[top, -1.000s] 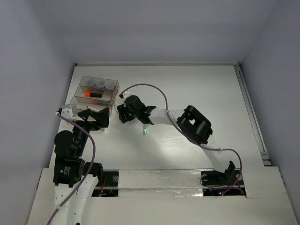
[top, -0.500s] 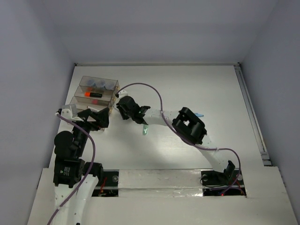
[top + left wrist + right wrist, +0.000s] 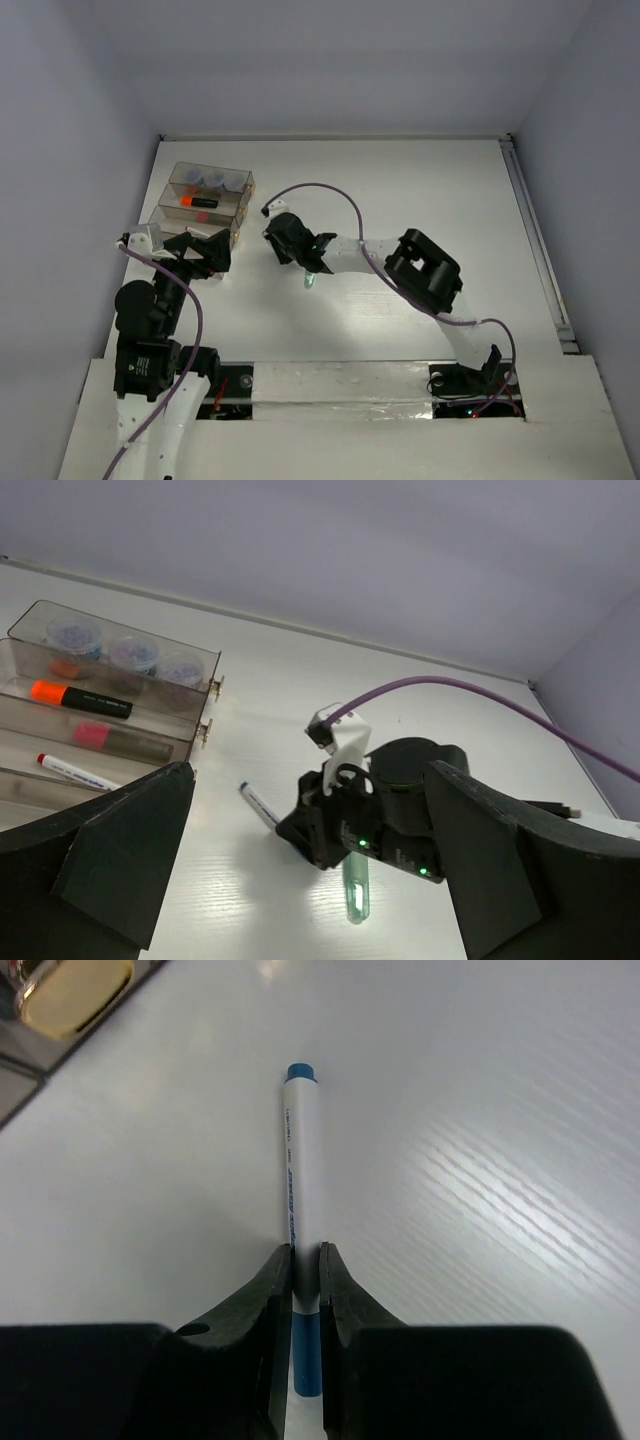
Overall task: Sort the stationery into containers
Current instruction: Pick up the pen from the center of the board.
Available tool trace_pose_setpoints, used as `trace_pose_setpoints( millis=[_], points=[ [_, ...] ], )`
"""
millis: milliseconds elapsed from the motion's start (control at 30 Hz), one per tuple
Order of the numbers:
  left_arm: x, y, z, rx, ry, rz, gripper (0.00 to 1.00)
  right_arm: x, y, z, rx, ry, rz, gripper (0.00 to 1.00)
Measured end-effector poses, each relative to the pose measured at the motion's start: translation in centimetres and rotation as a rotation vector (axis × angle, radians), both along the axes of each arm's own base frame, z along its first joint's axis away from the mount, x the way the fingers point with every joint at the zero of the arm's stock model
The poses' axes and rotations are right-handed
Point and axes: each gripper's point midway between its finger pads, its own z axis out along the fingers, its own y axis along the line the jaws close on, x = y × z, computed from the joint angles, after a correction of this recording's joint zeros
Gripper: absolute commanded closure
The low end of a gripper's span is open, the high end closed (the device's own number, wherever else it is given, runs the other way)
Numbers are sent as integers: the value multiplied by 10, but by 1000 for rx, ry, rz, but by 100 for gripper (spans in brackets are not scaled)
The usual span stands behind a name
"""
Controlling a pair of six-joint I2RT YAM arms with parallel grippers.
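Note:
The robot's right gripper has to lift the thin white pen first, to get outward over the clear bin with a red-capped pen (image 3: 75,772).
My right gripper (image 3: 306,1260) is shut on a thin white pen with a blue cap (image 3: 300,1180), which it holds up off the table; both fingers (image 3: 270,1300) press its barrel near the cap. From the left wrist view the pen (image 3: 258,805) sticks out of the gripper toward the containers (image 3: 100,695). A pale green object (image 3: 310,279) lies just beside the right wrist. The clear bins (image 3: 208,195) hold grey-blue pots (image 3: 130,652), an orange highlighter (image 3: 80,697), a pink highlighter (image 3: 110,738) and a red-capped pen (image 3: 75,772). My left gripper (image 3: 205,250) hovers open and empty next to the bins.
The right arm's purple cable (image 3: 320,190) loops over the table behind the wrist. Brass latches (image 3: 212,687) stick out of the bins' right ends. The table's right edge carries a rail (image 3: 535,240).
The right jaws have closed onto the blue-capped pen, and the wrist shifted slightly right. The left arm has stayed still.

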Motion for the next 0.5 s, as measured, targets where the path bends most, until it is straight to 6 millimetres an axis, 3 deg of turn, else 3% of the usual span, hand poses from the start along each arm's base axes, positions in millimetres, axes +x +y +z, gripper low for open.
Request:
trace_pose_setpoints(
  millis=[100,200,367,500],
  points=[
    [0,0,0,0,0,0,1,-10,-11,8,5,13,14,100],
    [0,0,0,0,0,1,1,-15,-3,30,70,2,63,100],
    [-1,1,1,-1,-3,4,1,-17,30,70,195,-29,178,100],
    [-1,1,1,-4,-7,4,1,-8,77,100,301,-66,284,100]
  ],
)
